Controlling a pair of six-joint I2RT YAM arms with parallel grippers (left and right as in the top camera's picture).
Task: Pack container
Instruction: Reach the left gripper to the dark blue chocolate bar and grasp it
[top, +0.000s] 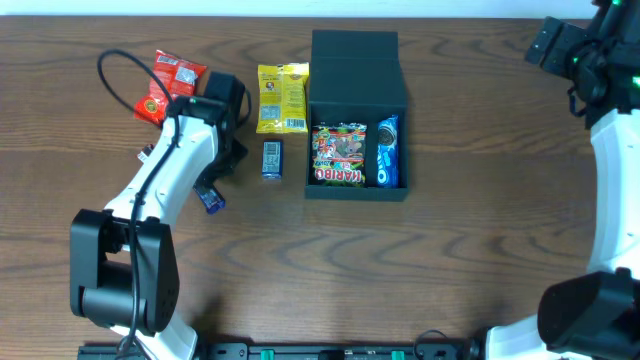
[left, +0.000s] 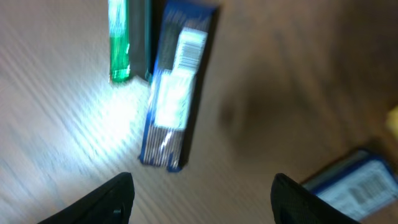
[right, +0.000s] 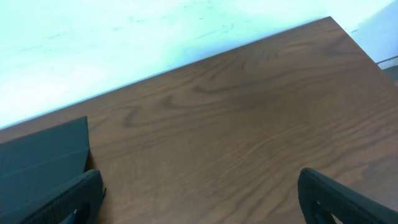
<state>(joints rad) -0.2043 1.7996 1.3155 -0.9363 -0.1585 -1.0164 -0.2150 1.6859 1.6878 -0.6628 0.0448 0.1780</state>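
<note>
The near end of the dark blue snack bar sticks out past the green strip, so the left gripper needs to go down next with open fingers on both sides of the bar's near part (top: 210, 197) (left: 166, 127).
The dark container (top: 357, 75) sits at the table's back centre with its flap lid open to the rear. Inside lie a Haribo packet (top: 338, 155) and a blue Oreo packet (top: 387, 152). My left gripper (top: 222, 170) hovers left of the box, open and holding nothing (left: 202, 205). A blurred blue bar (left: 171, 106) lies on the wood ahead of its fingertips. A second blue packet (left: 351, 186) sits at the lower right, beside its right finger. My right gripper (top: 580, 50) is at the far right back corner, open and empty (right: 199, 205). The container's lid (right: 43, 155) shows beside its left finger.
A yellow packet (top: 282, 97) and a small blue packet (top: 272, 158) lie left of the box. A red packet (top: 170, 82) sits further left under a looping cable (top: 120, 85). Another blue item (top: 211, 200) lies by the left arm. A green strip (left: 119, 43) shows near the bar.
</note>
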